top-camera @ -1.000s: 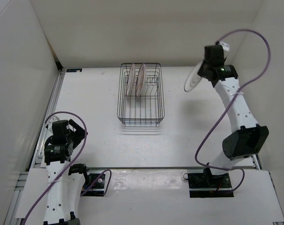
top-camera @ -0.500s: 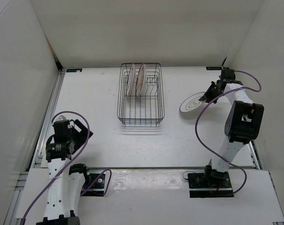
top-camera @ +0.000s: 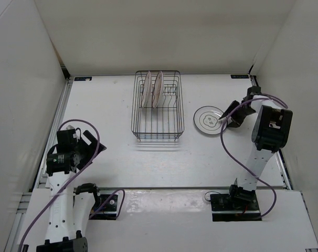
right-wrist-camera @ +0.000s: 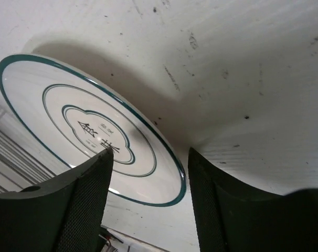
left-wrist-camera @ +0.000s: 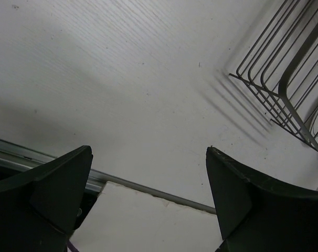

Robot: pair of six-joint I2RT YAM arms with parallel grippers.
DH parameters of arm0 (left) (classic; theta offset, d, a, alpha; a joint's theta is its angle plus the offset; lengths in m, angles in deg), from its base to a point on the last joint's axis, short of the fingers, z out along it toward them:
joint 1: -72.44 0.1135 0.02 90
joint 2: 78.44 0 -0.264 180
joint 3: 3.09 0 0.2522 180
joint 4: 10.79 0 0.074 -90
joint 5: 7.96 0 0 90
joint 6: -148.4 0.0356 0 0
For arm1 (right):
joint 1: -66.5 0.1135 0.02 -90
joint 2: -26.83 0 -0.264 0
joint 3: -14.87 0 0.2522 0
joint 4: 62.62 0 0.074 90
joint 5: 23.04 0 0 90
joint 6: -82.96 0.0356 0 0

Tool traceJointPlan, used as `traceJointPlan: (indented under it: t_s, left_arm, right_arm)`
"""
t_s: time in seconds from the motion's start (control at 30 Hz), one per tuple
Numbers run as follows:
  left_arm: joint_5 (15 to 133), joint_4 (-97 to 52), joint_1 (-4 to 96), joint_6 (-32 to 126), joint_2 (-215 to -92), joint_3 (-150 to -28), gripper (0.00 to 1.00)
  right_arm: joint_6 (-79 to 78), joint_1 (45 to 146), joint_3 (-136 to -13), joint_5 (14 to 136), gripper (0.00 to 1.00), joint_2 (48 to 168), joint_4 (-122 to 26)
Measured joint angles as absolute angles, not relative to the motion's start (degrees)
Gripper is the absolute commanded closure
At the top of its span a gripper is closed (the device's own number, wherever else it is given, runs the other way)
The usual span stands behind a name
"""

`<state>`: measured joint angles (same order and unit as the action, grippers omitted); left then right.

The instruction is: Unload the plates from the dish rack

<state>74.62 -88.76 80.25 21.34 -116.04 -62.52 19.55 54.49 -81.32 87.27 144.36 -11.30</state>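
Observation:
The nearer plate stands upright, so my left gripper should next rise and reach outward and to its right in the top view, onto that plate's upper rim (top-camera: 148, 76).
The dish rack (top-camera: 158, 107), a black wire basket, stands mid-table with two plates upright in its far-left part: one (top-camera: 147, 90) and another (top-camera: 158, 88), both with a reddish pattern. A third plate (top-camera: 208, 119), white with dark rings, lies on the table right of the rack. My right gripper (top-camera: 225, 118) is at this plate's right edge. In the right wrist view the ringed plate (right-wrist-camera: 85, 131) shows its near rim between the open jaws of my right gripper (right-wrist-camera: 151, 152), with neither finger pressing on it. My left gripper (top-camera: 87, 144) is open and empty near the table's front left.
White walls close in the table on the left, back and right. In the left wrist view my left gripper (left-wrist-camera: 147, 152) hangs over bare table, with the near-left corner of the dish rack (left-wrist-camera: 285, 68) at the upper right. A metal rail (left-wrist-camera: 148, 185) runs along the table's near edge.
My right gripper has carried the ringed plate down from high at the back right, laid it on the table right of the rack and opened. The left arm has shifted slightly.

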Motion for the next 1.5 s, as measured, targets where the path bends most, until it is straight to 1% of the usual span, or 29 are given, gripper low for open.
traceJointPlan:
  t_s: [0.07, 0.1, 0.13, 0.33, 0.43, 0.47, 0.57, 0.63, 0.67, 0.77, 0.83, 0.87, 1.0, 1.17, 1.27, 1.4, 1.5]
  left_arm:
    - [73.81, -89.37, 80.25, 21.39, -117.7, -63.41, 0.0]
    - [73.35, -89.7, 80.25, 21.36, -118.55, -63.68, 0.0]
    - [72.92, -89.96, 80.25, 21.3, -119.56, -63.85, 0.0]
    - [72.11, -89.87, 80.25, 19.79, -125.24, -65.4, 0.0]
    - [71.69, -87.2, 80.27, 20.66, -127.21, -66.65, 0.0]
    - [71.15, -85.63, 80.25, 22.02, -127.84, -67.39, 0.0]
    - [70.03, -77.74, 80.19, 25.04, -129.5, -69.1, 0.01]
    - [69.02, -71.36, 80.01, 26.68, -131.62, -69.99, 0.05]
    - [68.72, -68.76, 79.57, 27.33, -133.35, -71.19, 0.05]
    - [67.74, -62.99, 77.24, 30.37, -142.66, -78.8, 0.06]
    - [67.45, -59.45, 74.09, 33.25, -150.79, -86.34, 0.06]
    - [67.43, -57.74, 72.16, 34.87, -155.21, -90.45, 0.08]
    - [67.95, -52.87, 66.15, 39.46, -170.66, -105.55, 0.08]
    - [71.63, -41.63, 59.47, 44.79, -180.65, -108.44, 0.09]
    - [72.17, -38.51, 56.93, 46.5, -188.5, -113.92, 0.1]
    - [73.46, -34.83, 56.01, 46.41, -197.55, -120.44, 0.13]
    - [75.25, -32.69, 55.9, 45.28, -200.93, -121.27, 0.14]
  right_arm:
    - [19.59, 54.49, -81.93, 86.59, 0.23, 144.36, -10.05]
    - [19.77, 54.52, -82.37, 86.0, 0.17, 144.36, -9.24]
    - [19.66, 54.63, -82.96, 85.22, 0.15, 144.36, -8.43]
    - [20.64, 54.6, -87.59, 79.27, 0.15, 144.38, -2.71]
    - [24.38, 54.8, -88.97, 77.37, 0.15, 142.05, -0.57]
    - [26.3, 54.97, -88.42, 77.37, 0.12, 140.1, -0.17]
    - [30.65, 56.35, -86.87, 78.33, 0.11, 132.43, -0.61]
    - [31.57, 58.14, -90.35, 79.23, 0.11, 128.87, 0.66]
    - [31.44, 58.87, -92.95, 79.36, 0.11, 127.73, 0.57]
    - [31.11, 60.09, -94.87, 79.29, 0.11, 122.92, -1.09]
    - [31.15, 59.35, -91.83, 78.9, 0.12, 119.18, -1.57]
    - [31.4, 58.91, -89.95, 78.77, 0.12, 117.98, -1.33]
    - [32.14, 57.88, -84.01, 79.16, 0.12, 119.03, -1.75]
    - [31.64, 57.75, -84.38, 80.43, 0.12, 123.86, -3.06]
    - [30.35, 56.77, -85.63, 81.39, 0.12, 124.17, -4.17]
    - [28.4, 54.28, -87.0, 82.64, 0.12, 124.03, -6.03]
    - [27.75, 52.72, -85.34, 83.32, 0.12, 122.96, -7.87]
